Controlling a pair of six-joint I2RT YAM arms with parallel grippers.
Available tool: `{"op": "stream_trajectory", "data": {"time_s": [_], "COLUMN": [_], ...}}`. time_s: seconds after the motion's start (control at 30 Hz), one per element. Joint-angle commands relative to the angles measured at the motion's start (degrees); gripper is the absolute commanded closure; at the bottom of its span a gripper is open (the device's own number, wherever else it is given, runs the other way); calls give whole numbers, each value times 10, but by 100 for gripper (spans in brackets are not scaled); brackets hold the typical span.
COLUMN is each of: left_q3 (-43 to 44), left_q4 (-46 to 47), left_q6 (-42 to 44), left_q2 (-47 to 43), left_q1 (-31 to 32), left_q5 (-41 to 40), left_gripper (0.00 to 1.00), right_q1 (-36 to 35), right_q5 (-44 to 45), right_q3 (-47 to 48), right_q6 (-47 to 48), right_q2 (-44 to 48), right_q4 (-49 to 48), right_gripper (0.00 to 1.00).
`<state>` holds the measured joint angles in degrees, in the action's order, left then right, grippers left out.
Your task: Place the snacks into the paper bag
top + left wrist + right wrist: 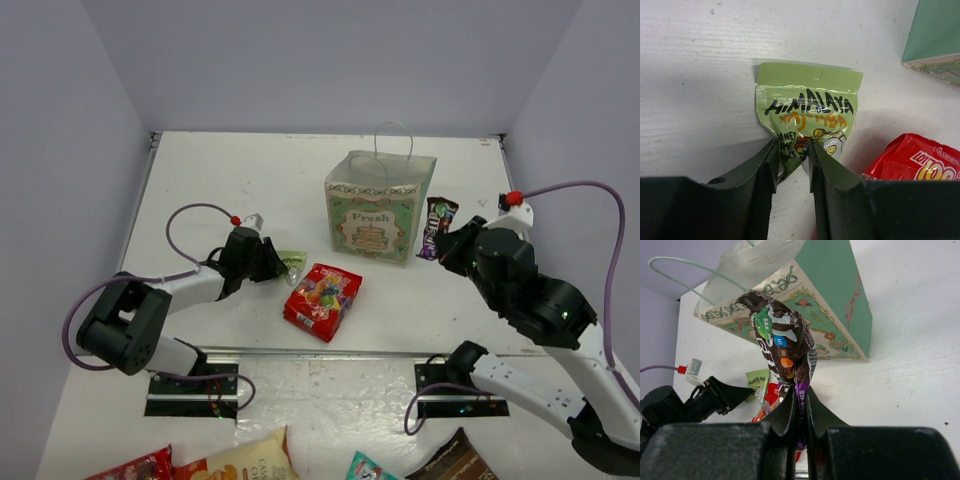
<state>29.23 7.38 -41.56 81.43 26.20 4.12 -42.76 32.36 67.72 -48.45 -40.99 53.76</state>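
Observation:
The candy packet (437,227) hangs beside the paper bag, so my right gripper should rise outward and to the left in the top view, over the paper bag's open top (386,172).
The cream and mint paper bag (380,205) (840,305) stands upright at the table's middle, handles up. A tiny green packet (807,112) (291,259) lies flat left of it. My left gripper (792,160) (283,266) has its fingers pressed against both sides of the packet's bunched near end. A red candy bag (322,300) (912,160) lies just right of that. My right gripper (800,395) (445,245) is shut on the purple seam of a dark brown candy packet (782,345) (437,227), held up beside the bag's right side.
Below the arm bases at the near edge lie a red packet (130,468), a large yellow-orange chip bag (240,462), a teal packet (368,468) and a big dark brown pouch (455,462). Pale walls enclose the table on three sides.

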Motion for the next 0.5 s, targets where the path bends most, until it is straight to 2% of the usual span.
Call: {"op": "stream_trajectory", "data": {"time_s": [0.0,0.07,0.17,0.47], "left_q3": [-20,-20,-19,-1], "left_q4": [4,7,5,-49], "left_q6": [-8,-8,-8,4], "left_q2": [29,34,32,-19], "left_q1": [-3,-3,-3,-3], "left_q5": [-15,-14,-14,-19], "left_gripper": [68,76,100,100], "right_q1": [1,3,7,51], "right_q5": [37,38,46,47], "right_q3": [29,31,43,91], "right_q6": [16,22,30,86], "right_q2": [-24,-32,-51,-98], "right_q4": [-7,-12,-23,-58], "right_gripper": [100,100,100,100]}}
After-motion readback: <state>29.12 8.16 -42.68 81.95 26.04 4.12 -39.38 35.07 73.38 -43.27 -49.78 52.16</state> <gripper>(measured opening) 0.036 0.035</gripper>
